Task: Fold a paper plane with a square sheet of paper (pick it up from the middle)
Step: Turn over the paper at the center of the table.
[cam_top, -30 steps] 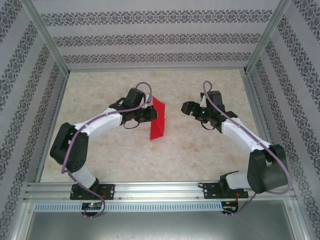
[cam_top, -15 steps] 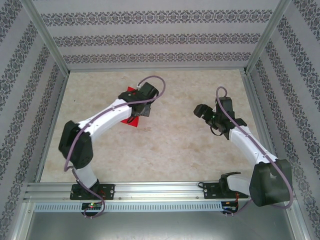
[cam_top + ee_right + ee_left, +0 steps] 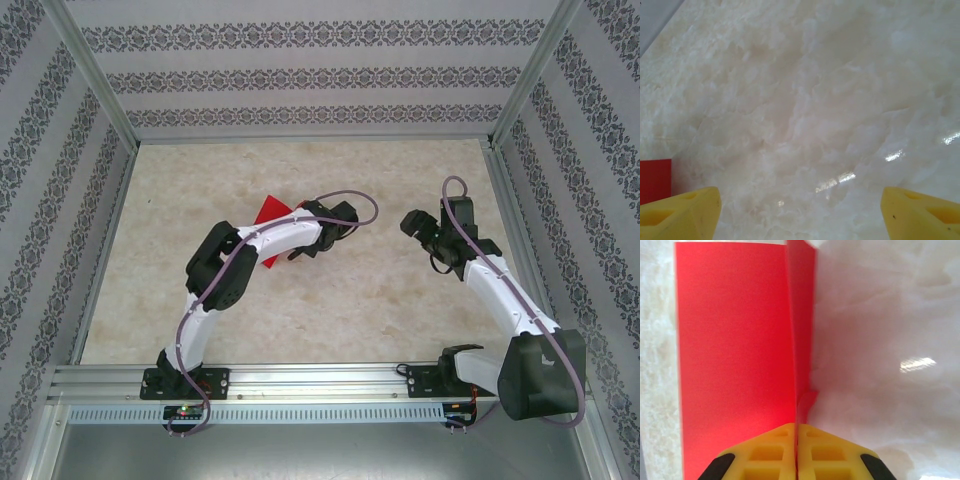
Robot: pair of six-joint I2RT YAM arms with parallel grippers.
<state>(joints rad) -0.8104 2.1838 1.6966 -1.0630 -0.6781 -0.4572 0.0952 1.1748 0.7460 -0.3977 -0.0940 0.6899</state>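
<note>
My left gripper slides slightly toward my right gripper next and releases the fold over the bare tabletop, which lies clear beside my left gripper's fingers.
The square sheet of paper is bright red and folded along a crease. It lies left of the table's centre, partly hidden under my left forearm. My left gripper is shut on the sheet of paper at its crease; the yellow fingers press together with the red edge between them. A wide flap spreads to the left and a narrow flap stands up along the crease. My right gripper hovers open to the right, apart from the paper. Its yellow fingertips stand far apart over bare table, and a red corner of the sheet of paper shows at the left edge.
The marble-patterned table is fenced by patterned walls and metal posts. A metal rail runs along the near edge by the arm bases. My left forearm lies across the middle-left of the table.
My left arm has folded its elbow inward and its wrist has swung right, bringing the paper down from upright to low on the table. My right gripper has drawn back to the right.
</note>
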